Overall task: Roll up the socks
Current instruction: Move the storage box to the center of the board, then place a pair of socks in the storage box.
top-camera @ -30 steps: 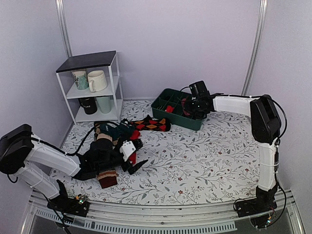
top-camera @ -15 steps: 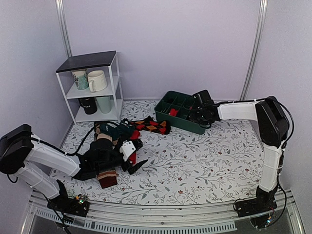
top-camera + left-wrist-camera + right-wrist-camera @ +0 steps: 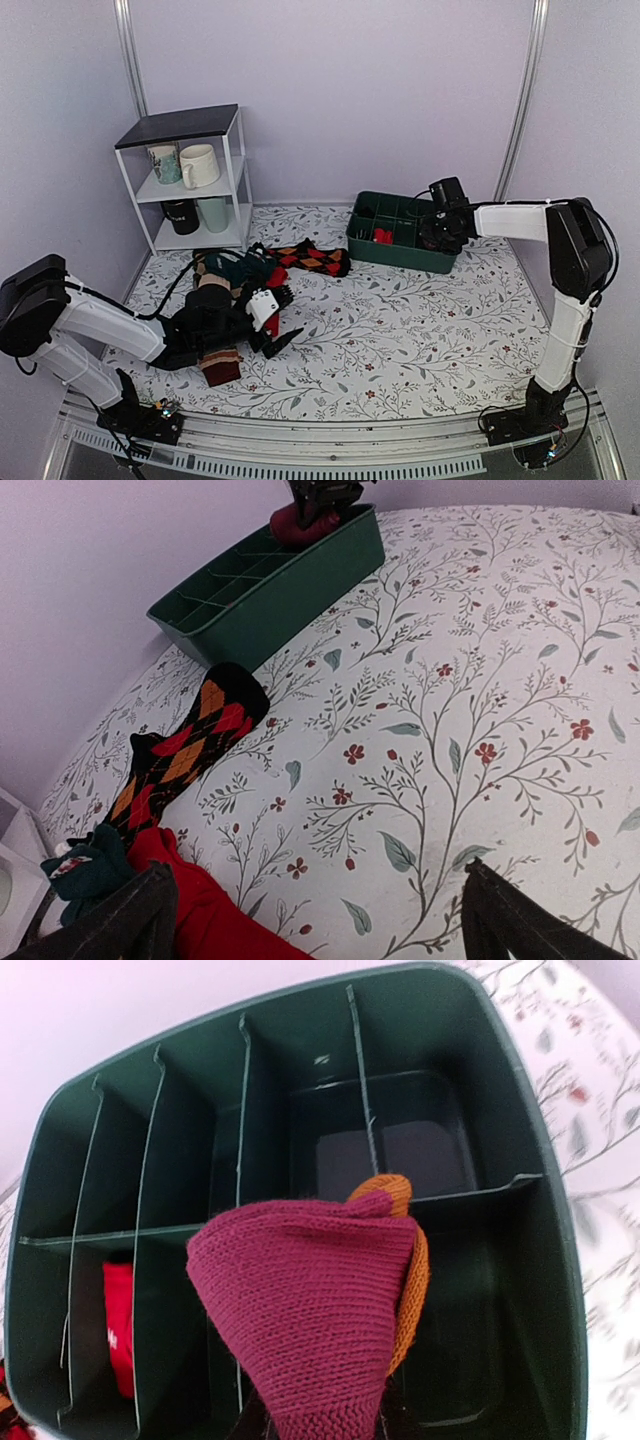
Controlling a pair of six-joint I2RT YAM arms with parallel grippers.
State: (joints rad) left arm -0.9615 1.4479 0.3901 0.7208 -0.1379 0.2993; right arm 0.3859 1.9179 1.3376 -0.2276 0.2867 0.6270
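The maroon sock will next go with my right gripper toward the red rolled sock (image 3: 118, 1325) and down into the bin's section (image 3: 172, 1330) beside it for release, as that section is empty.
My right gripper (image 3: 441, 226) is shut on a rolled maroon sock with an orange toe (image 3: 320, 1310) and holds it over the green divided bin (image 3: 372, 247). Its fingers are mostly hidden under the sock. A red rolled sock (image 3: 118, 1325) lies in a left compartment. My left gripper (image 3: 282, 336) is open and empty, low over the table next to a plain red sock (image 3: 210, 920). A black-red argyle sock (image 3: 185, 750) and a teal sock (image 3: 90, 870) lie beyond it. A brown striped sock (image 3: 220, 365) lies under the left arm.
A white shelf (image 3: 236, 175) with several mugs stands at the back left. The sock pile (image 3: 240, 268) lies left of centre on the floral table cloth (image 3: 400, 330). The green bin (image 3: 270, 590) sits near the back wall.
My right arm has swung to the right, and the green bin has slid right along the back of the table with it. The left arm has not moved.
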